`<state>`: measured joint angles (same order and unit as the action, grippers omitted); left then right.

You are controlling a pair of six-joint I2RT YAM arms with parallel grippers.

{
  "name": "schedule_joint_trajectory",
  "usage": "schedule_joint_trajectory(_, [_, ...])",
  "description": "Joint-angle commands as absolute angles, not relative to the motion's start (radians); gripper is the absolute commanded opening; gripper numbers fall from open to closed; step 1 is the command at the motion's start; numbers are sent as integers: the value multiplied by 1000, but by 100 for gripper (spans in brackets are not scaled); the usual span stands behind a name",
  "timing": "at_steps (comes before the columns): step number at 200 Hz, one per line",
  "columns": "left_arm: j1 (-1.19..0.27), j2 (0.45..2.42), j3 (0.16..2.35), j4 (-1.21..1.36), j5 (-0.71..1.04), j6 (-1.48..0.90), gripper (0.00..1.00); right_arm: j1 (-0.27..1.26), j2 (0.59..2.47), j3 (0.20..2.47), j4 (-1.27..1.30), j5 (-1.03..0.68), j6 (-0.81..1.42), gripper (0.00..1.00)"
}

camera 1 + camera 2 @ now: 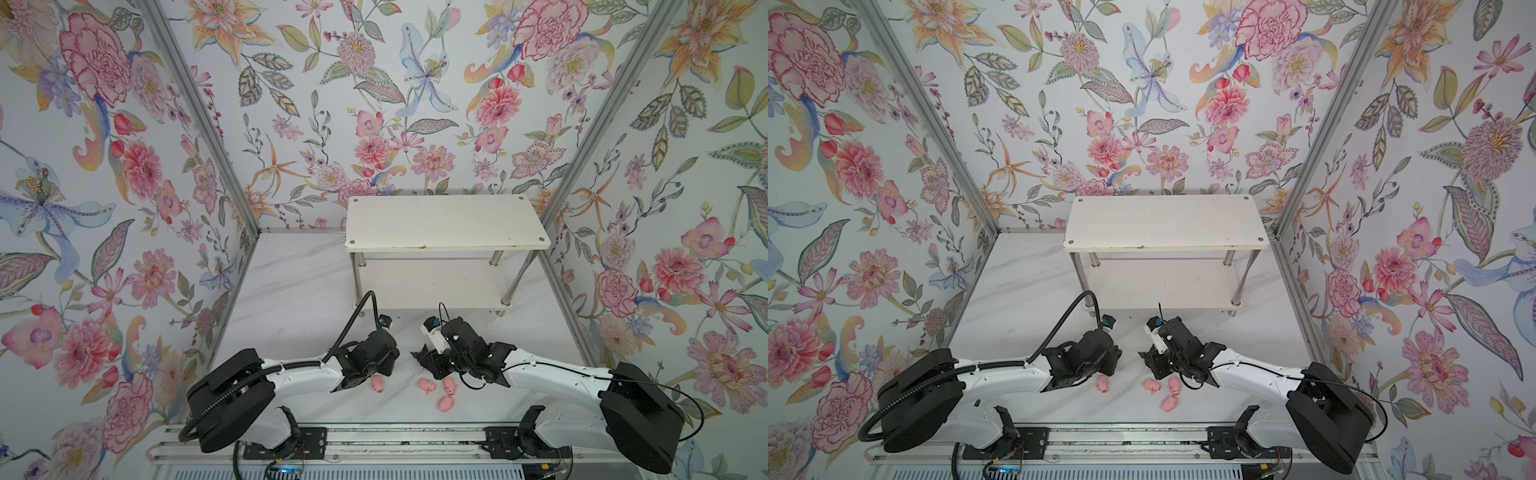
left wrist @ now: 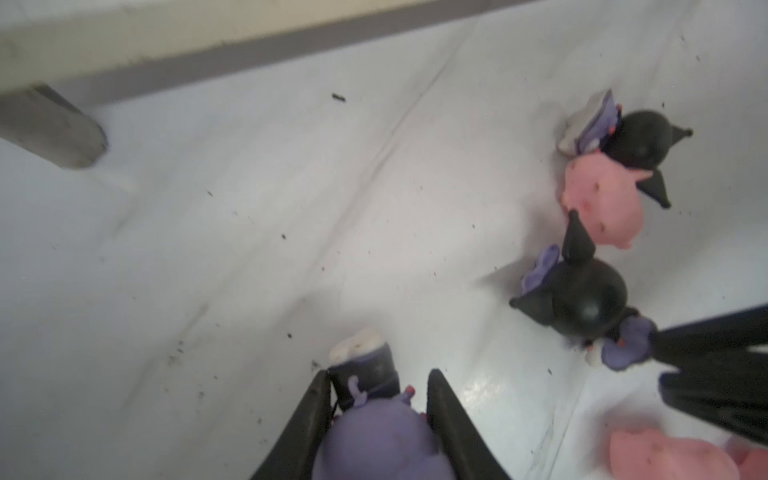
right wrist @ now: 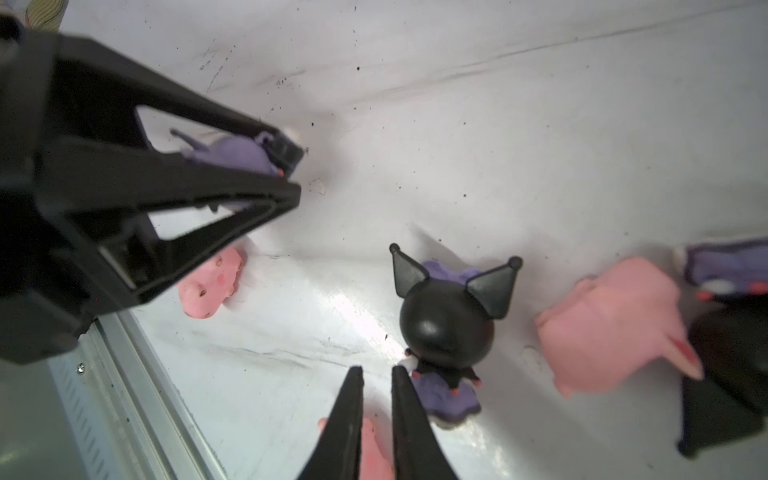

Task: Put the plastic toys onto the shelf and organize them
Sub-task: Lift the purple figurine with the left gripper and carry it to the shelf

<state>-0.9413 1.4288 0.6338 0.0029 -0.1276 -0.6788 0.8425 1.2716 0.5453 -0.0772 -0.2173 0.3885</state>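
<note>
My left gripper holds the purple figurine and should next rise outward over the board's end (image 1: 392, 293) beside the chrome leg, go down and release it, as the lower board is bare.
My left gripper (image 2: 378, 374) is shut on a purple figurine (image 2: 374, 432) that lies low over the tabletop; the right wrist view shows it between the fingers (image 3: 241, 151). My right gripper (image 3: 377, 370) is shut and empty, its tips just beside a black-eared figurine (image 3: 446, 328) lying flat. A third figurine (image 2: 636, 139) lies against a pink pig (image 2: 602, 203). In both top views, several pigs (image 1: 377, 384) (image 1: 426, 386) (image 1: 1169, 403) lie near the front edge, below the wrists. The white shelf (image 1: 444, 224) stands at the back with both boards bare.
Floral walls close in the marble tabletop on three sides. A metal rail (image 1: 374, 440) runs along the front edge. A chrome shelf leg (image 2: 50, 124) stands near the left gripper. The two wrists (image 1: 374, 349) (image 1: 457, 345) almost meet in the middle.
</note>
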Motion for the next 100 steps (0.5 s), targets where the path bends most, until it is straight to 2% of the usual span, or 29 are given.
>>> schedule_joint_trajectory(1, [-880, 1432, 779, -206, -165, -522, 31, 836, 1281, 534, -69, -209, 381, 17])
schedule_joint_trajectory(49, [-845, 1658, 1156, -467, -264, -387, 29, 822, 1302, 534, -62, -195, 351, 16])
schedule_joint_trajectory(100, [-790, 1828, 1341, -532, -251, -394, 23, 781, 1314, 500, -3, -205, 316, 15])
